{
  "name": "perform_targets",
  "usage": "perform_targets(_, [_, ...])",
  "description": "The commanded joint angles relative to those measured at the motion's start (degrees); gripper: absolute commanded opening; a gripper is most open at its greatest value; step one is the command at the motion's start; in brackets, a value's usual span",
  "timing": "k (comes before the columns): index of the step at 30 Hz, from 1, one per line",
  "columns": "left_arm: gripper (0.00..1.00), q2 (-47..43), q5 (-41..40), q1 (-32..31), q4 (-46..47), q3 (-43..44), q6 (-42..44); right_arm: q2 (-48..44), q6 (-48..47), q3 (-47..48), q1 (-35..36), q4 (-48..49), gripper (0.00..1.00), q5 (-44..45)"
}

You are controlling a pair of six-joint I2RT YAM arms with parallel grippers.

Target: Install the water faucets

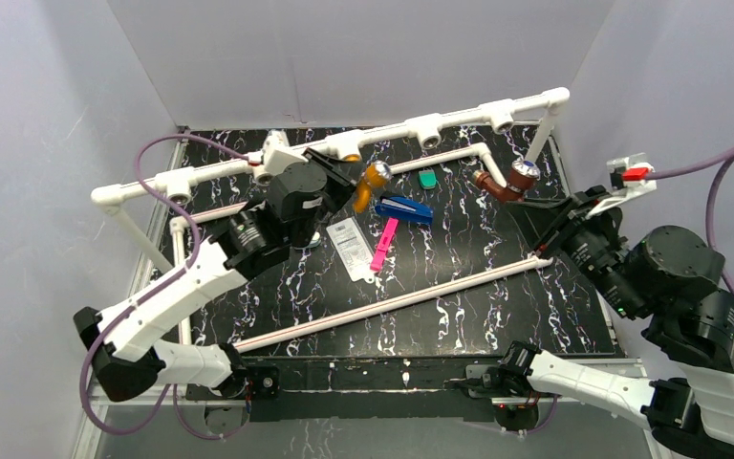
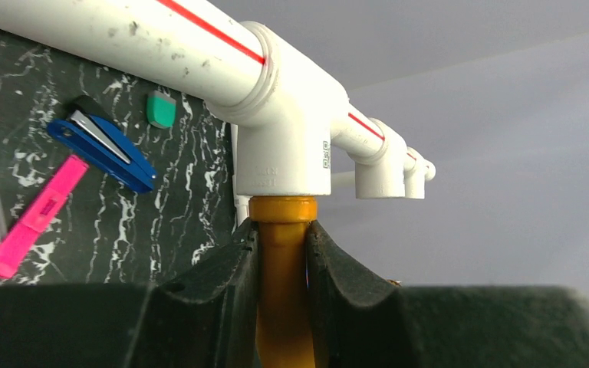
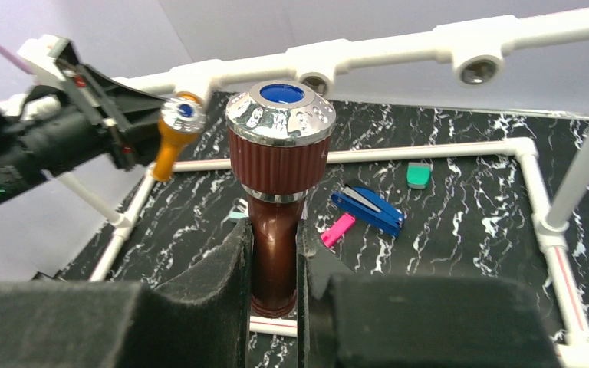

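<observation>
The orange faucet's collar sits against the tee's opening point(image 1: 351, 156) point(image 2: 283, 194), so my left gripper shifts faucet and frame to the left in the top view next, then opens.
My left gripper point(image 1: 354, 184) is shut on the orange faucet point(image 1: 373, 185). In the left wrist view its orange stem point(image 2: 282, 261) sits between the jaws, its collar pressed up against the mouth of a white pipe tee point(image 2: 284, 153) on the raised pipe frame. My right gripper point(image 1: 543, 212) is shut on the dark brown faucet point(image 1: 505, 184), held in the air at the right. In the right wrist view the brown faucet point(image 3: 276, 199) stands upright between the jaws, silvery knob with a blue centre on top. The orange faucet point(image 3: 170, 138) shows there at the far left.
The white pipe frame point(image 1: 440, 122) has several downward tees along its raised back bar. On the black marbled table lie a blue stapler point(image 1: 403, 209), a pink clip point(image 1: 383, 244), a small green piece point(image 1: 427, 178), a white packet point(image 1: 349, 244) and a long white pipe point(image 1: 392, 304).
</observation>
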Motion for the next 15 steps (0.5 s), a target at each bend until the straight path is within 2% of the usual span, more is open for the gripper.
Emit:
perform_targets(1, [0.0, -9.8, -15.0, 0.9, -1.8, -0.7, 6.0, 1.8, 0.3, 0.4, 0.4, 0.4, 0.01, 2.8])
perform_targets(15, [0.0, -20.9, -25.1, 1.0, -9.0, -2.5, 11.1, 6.3, -0.4, -2.0, 0.4, 0.6, 0.01, 5.6])
